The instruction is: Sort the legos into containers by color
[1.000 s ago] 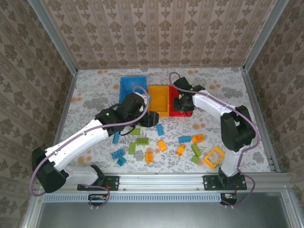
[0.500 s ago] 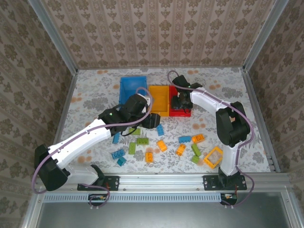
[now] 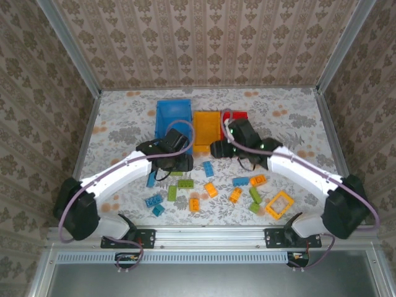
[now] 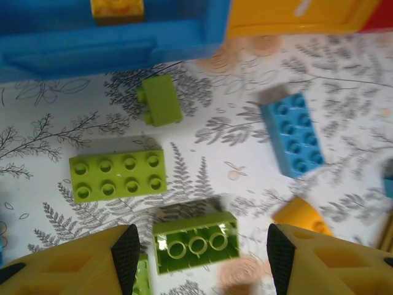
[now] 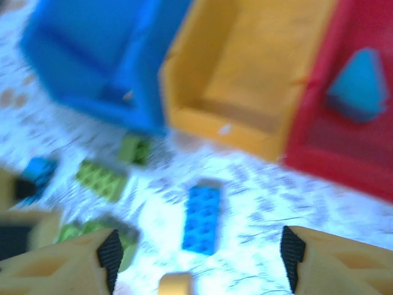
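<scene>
The small green brick point(image 4: 163, 101) by the blue bin point(image 4: 110, 43) has clear table all around it, so I will move my left gripper outward and down and close it around the brick.
Legos in blue, orange and lime lie scattered on the table, among them a blue brick point(image 3: 208, 168) and a square yellow frame point(image 3: 279, 205). The blue bin point(image 3: 167, 114), yellow bin point(image 3: 206, 127) and red bin point(image 3: 238, 116) stand side by side at the back. My left gripper point(image 3: 179, 164) is open, low over an upside-down green brick point(image 4: 195, 241) that lies between its fingers untouched. My right gripper point(image 3: 216, 150) is open and empty above the blue brick point(image 5: 202, 218). A blue piece point(image 5: 359, 86) lies in the red bin point(image 5: 344, 123). An orange brick point(image 4: 116, 7) lies in the blue bin point(image 4: 110, 43).
A green eight-stud brick point(image 4: 116, 175), a small green brick point(image 4: 161, 100) and a blue brick point(image 4: 291, 133) lie just ahead of my left fingers, with an orange brick point(image 4: 304, 215) to the right. The two grippers are close together in front of the bins. Metal rails edge the table.
My right arm has swung back from the red bin toward the table's middle and its jaws have opened. My left gripper has shifted a little left and nearer, still open.
</scene>
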Robot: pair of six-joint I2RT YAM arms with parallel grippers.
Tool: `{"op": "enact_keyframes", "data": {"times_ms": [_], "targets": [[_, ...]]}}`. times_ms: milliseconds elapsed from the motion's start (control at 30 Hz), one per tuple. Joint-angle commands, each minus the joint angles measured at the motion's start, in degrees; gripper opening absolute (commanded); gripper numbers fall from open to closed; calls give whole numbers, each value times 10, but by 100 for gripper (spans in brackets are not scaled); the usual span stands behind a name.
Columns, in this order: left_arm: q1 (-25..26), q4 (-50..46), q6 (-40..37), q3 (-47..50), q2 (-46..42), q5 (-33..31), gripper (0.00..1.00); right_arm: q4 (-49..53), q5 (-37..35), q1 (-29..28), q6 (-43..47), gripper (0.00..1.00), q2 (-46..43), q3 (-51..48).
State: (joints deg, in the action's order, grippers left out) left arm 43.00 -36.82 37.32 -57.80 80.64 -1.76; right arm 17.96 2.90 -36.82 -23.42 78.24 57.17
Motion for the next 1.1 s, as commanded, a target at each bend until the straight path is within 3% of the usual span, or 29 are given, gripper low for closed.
{"op": "enact_keyframes", "data": {"times_ms": [0,333,600,900,1067], "targets": [[-22,28,8,-2,36,-8,60,-134,41,-22,-25,75,-48,-87],[-56,56,-32,-49,164,0,60,-109,35,-29,-44,75,-93,-124],[-56,64,-49,-75,206,-5,55,-107,34,-29,-59,75,-83,-122],[-56,68,-63,-77,228,-17,30,-103,29,-29,-57,74,-77,-116],[-44,30,-45,-70,186,-42,19,-93,15,-29,-47,73,-86,-110]]}}
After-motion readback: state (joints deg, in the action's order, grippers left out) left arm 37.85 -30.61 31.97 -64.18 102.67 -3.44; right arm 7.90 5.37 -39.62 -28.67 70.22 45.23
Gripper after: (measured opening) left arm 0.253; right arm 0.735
